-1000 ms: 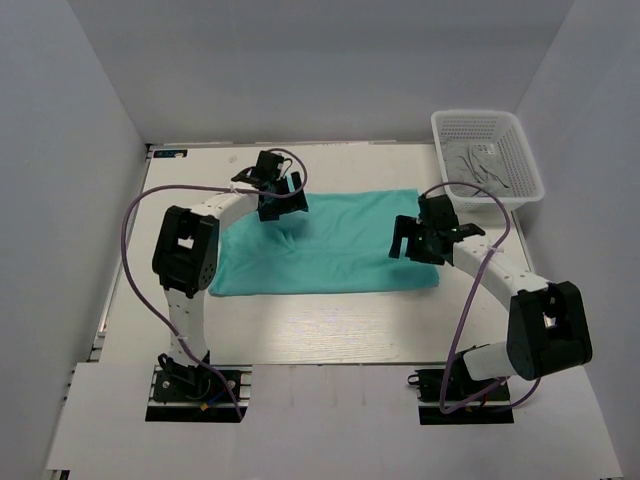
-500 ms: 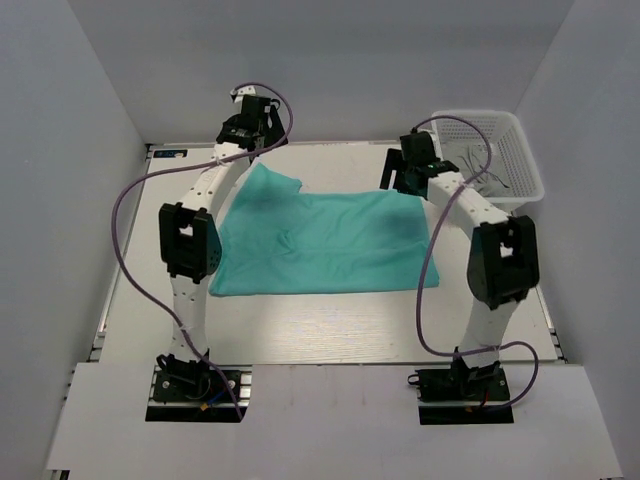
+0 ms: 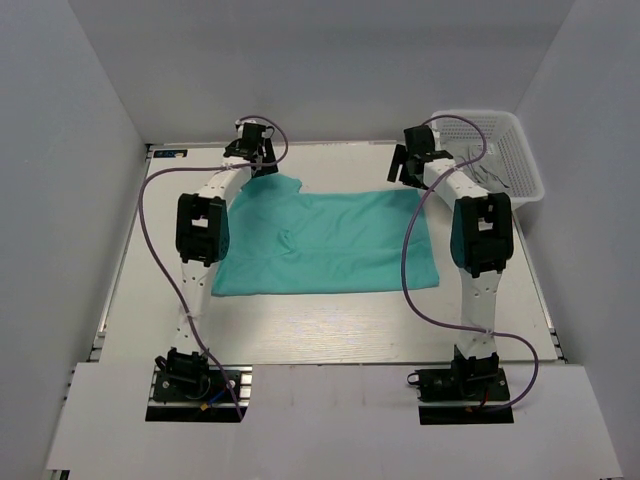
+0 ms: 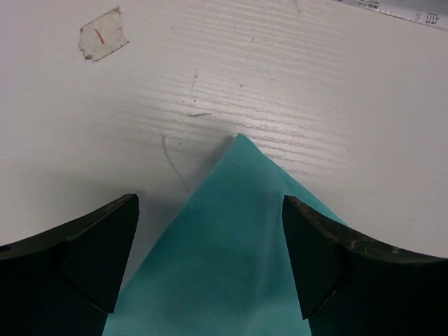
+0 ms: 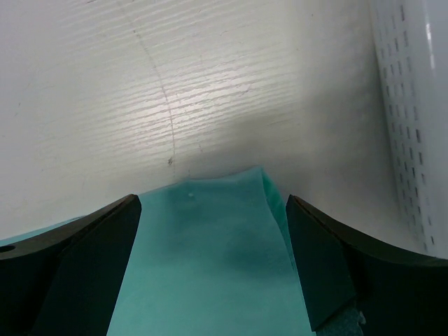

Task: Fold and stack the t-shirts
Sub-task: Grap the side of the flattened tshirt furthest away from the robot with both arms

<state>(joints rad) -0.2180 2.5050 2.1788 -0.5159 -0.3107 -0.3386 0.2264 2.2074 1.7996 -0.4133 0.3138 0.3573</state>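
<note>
My left gripper lowers onto the pointed t-shirt corner [image 4: 236, 175] next and closes its fingers there, since that corner lies just below it, between the open fingers.
A teal-green t-shirt [image 3: 330, 240] lies flat on the white table, and its far left corner juts out toward the back. My left gripper [image 3: 257, 160] hovers over that far left corner. In the left wrist view the gripper [image 4: 208, 204] is open, with the pointed cloth corner [image 4: 241, 231] lying between its jaws. My right gripper [image 3: 409, 170] is over the shirt's far right corner. In the right wrist view it [image 5: 211, 203] is open, with the cloth edge [image 5: 210, 259] lying between its fingers.
A white mesh basket [image 3: 478, 114] stands at the back right, close beside the right gripper, and its wall shows in the right wrist view [image 5: 413, 105]. A piece of tape [image 4: 103, 33] is stuck to the table beyond the left corner. Grey walls enclose the table.
Both arms have stretched from over the shirt to its far edge. The far left corner has been drawn out toward the back. Both grippers now sit lower at the far corners.
</note>
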